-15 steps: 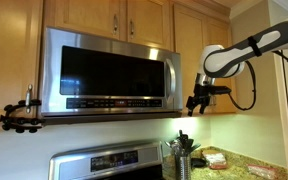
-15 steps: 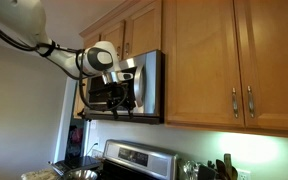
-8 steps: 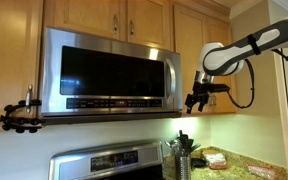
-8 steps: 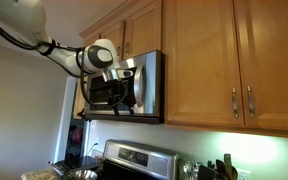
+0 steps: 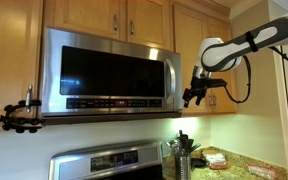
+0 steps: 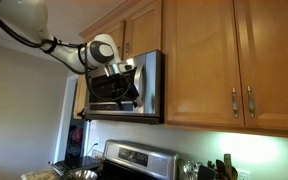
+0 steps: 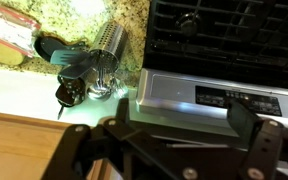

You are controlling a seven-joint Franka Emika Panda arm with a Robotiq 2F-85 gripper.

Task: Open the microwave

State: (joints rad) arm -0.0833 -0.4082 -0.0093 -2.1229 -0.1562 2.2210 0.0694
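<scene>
My fingers point toward the stove, so my gripper will next go up and tilt toward the door to reach the upright handle (image 5: 170,82) at the door's edge.
The wide stainless-steel microwave (image 5: 109,72) hangs under the wooden cabinets, its dark glass door shut, with a strip of black buttons along the bottom. In an exterior view it shows from the side (image 6: 149,85). My gripper (image 5: 193,96) hangs just off the microwave's right edge, at about the height of its lower half. In an exterior view it is in front of the microwave's face (image 6: 122,93). In the wrist view the two fingers (image 7: 179,135) stand apart with nothing between them, looking down on the stove.
A steel stove with a control panel (image 5: 109,162) stands below the microwave and shows in the wrist view (image 7: 219,95). A utensil holder (image 5: 181,155) and food items sit on the granite counter (image 5: 239,165). A camera clamp (image 5: 19,115) sticks out at the microwave's left. Wooden cabinets (image 6: 234,60) surround it.
My gripper has risen slightly beside the microwave's right edge. The microwave door is unchanged.
</scene>
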